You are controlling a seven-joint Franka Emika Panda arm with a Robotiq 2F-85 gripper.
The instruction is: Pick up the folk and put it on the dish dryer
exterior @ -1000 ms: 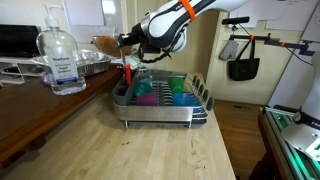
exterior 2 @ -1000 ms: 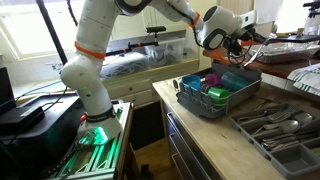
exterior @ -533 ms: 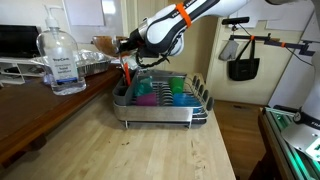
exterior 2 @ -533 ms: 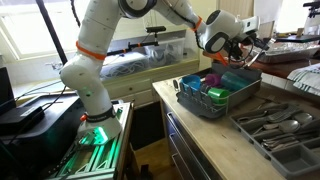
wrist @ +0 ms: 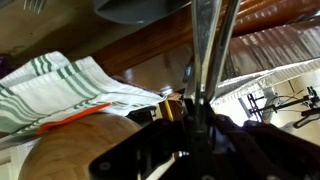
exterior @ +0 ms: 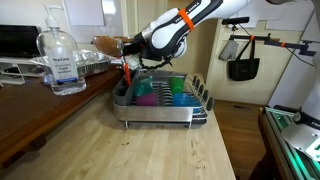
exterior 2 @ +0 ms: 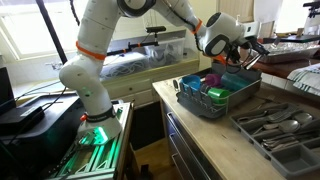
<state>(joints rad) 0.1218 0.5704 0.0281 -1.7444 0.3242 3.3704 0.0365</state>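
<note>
The fork goes slightly down and back toward the cups next. My gripper releases the fork (wrist: 207, 40) into the gray utensil holder below.
The silver wire dish dryer (exterior: 160, 114) stands on the wooden counter and holds purple, green and blue cups; it shows in both exterior views (exterior 2: 200, 106). My gripper (exterior: 129, 58) (exterior 2: 243, 56) hangs over the rack's far end, by the utensil holder, also seen from the side. In the wrist view the gripper (wrist: 195, 112) is shut on a metal fork (wrist: 207, 40), whose handle runs up from between the fingers. The fork's tip is out of frame. An orange utensil (exterior: 127, 74) stands in the holder just below the gripper.
A clear sanitizer bottle (exterior: 62, 60) and a foil tray (exterior: 96, 62) sit on the dark counter beside the rack. A cutlery tray (exterior 2: 285, 125) lies on the counter. A striped towel (wrist: 60, 90) lies below the wrist. A black bag (exterior: 243, 62) hangs behind.
The arm has shifted slightly over the rack's far end with the fork still held. Nothing else has moved.
</note>
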